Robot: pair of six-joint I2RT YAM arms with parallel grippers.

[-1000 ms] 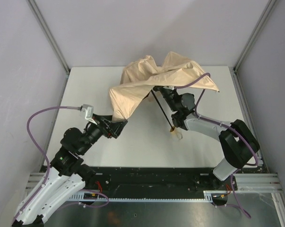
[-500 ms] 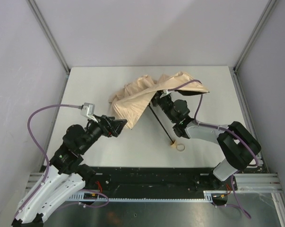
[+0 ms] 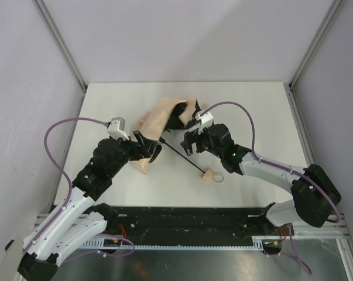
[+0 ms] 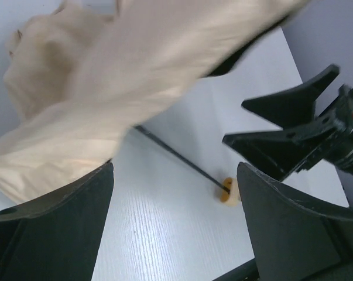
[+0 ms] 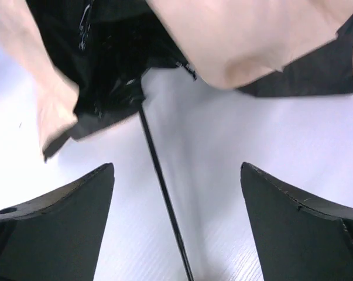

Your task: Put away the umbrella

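Note:
My right gripper is above the shaft's canopy end (image 3: pixel 164 141) (image 5: pixel 144 117), which shows bare to the gripper's left in the top view, so it should move down and across onto that end.
The umbrella lies on the white table, its tan canopy (image 3: pixel 164 114) slumped in a crumpled heap with black lining showing. Its thin black shaft (image 3: pixel 182 157) runs down-right to the pale knob handle (image 3: pixel 208 175) with its loop strap (image 3: pixel 219 177). My left gripper (image 3: pixel 150 149) stands open at the canopy's near left edge, nothing between its fingers (image 4: pixel 53 225); the canopy (image 4: pixel 106 88) hangs just ahead of it. My right gripper (image 3: pixel 188 143) is open just right of the shaft. In the right wrist view the shaft (image 5: pixel 158 170) passes loose between its fingers (image 5: pixel 305 228), below the canopy (image 5: pixel 252 41).
The table (image 3: pixel 264 117) is walled by grey panels at the back and both sides. Aluminium posts (image 3: pixel 59 44) stand at the back corners. A black rail (image 3: pixel 182 219) runs along the near edge by the arm bases. Purple cables loop from both wrists.
The right gripper has opened and let go. The raised canopy has dropped into a smaller heap on the table. The left gripper has moved right, up to the canopy's edge.

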